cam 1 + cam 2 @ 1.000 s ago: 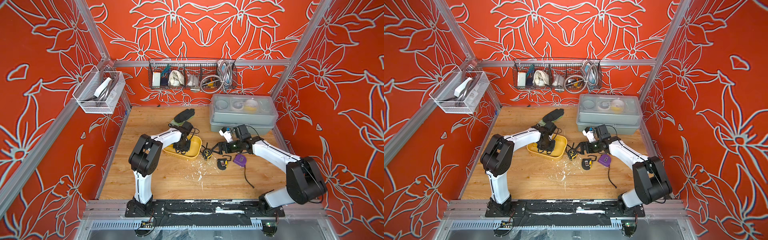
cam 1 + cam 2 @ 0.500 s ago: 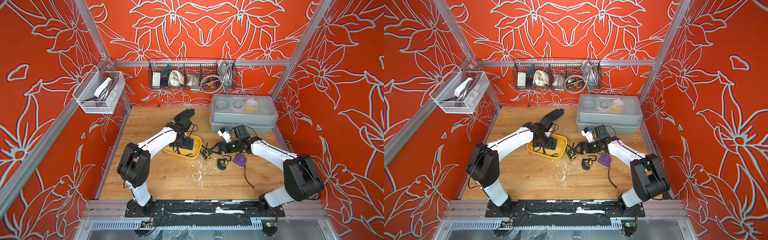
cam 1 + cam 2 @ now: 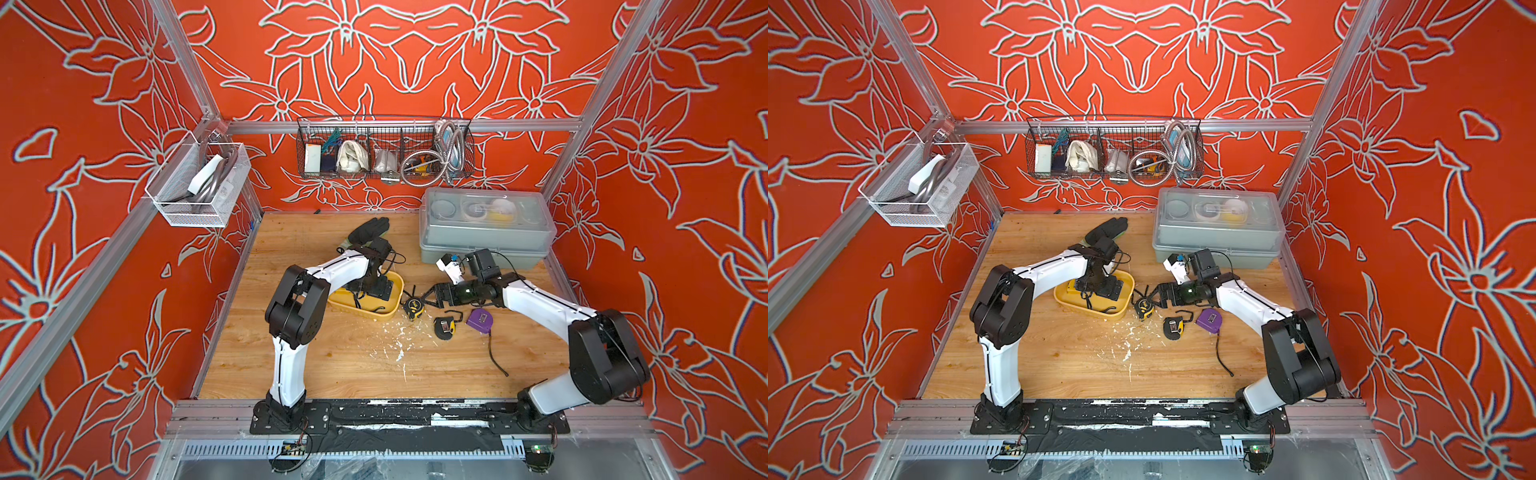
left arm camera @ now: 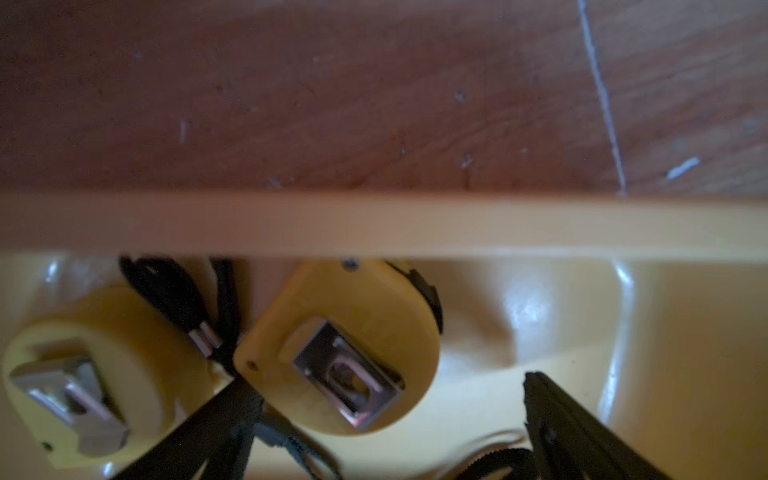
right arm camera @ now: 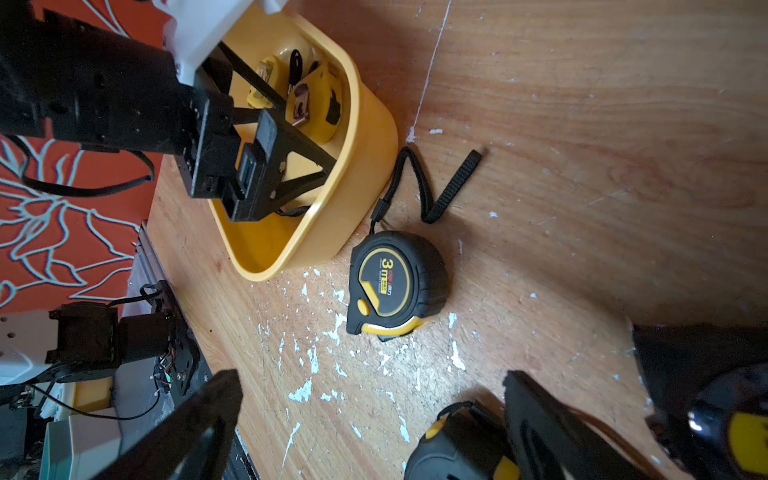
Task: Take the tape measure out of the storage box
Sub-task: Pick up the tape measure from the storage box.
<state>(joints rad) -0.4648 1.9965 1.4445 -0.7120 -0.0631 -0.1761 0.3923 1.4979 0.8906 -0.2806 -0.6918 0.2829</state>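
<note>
The yellow tape measure is just outward in line, so my left gripper's spread fingers should next slide outward, straddle its clip-topped body (image 4: 344,352) and close.
The yellow storage box (image 3: 365,311) (image 3: 1088,309) sits mid-table. Two yellow tape measures lie in it, metal clips up: one (image 4: 345,345) (image 5: 316,104) just ahead of and between the fingers of my left gripper (image 4: 386,382), the other (image 4: 83,374) off to its side. My left gripper (image 3: 374,291) (image 3: 1102,286) reaches down into the box with its jaws open, holding nothing. My right gripper (image 3: 428,297) (image 5: 372,376) hovers open over the table beside the box, near a black-and-yellow tape measure (image 3: 413,309) (image 5: 395,286) that lies outside the box.
A second black tape measure (image 3: 444,327) and a purple one (image 3: 480,321) lie on the table by the right arm. A grey toolbox (image 3: 486,232) stands at the back right, and a black glove (image 3: 370,228) lies behind the box. Wire baskets (image 3: 384,149) hang on the walls.
My left arm's elbow swung out to the left and came back, while its gripper stayed in the yellow box. The right arm has not moved.
</note>
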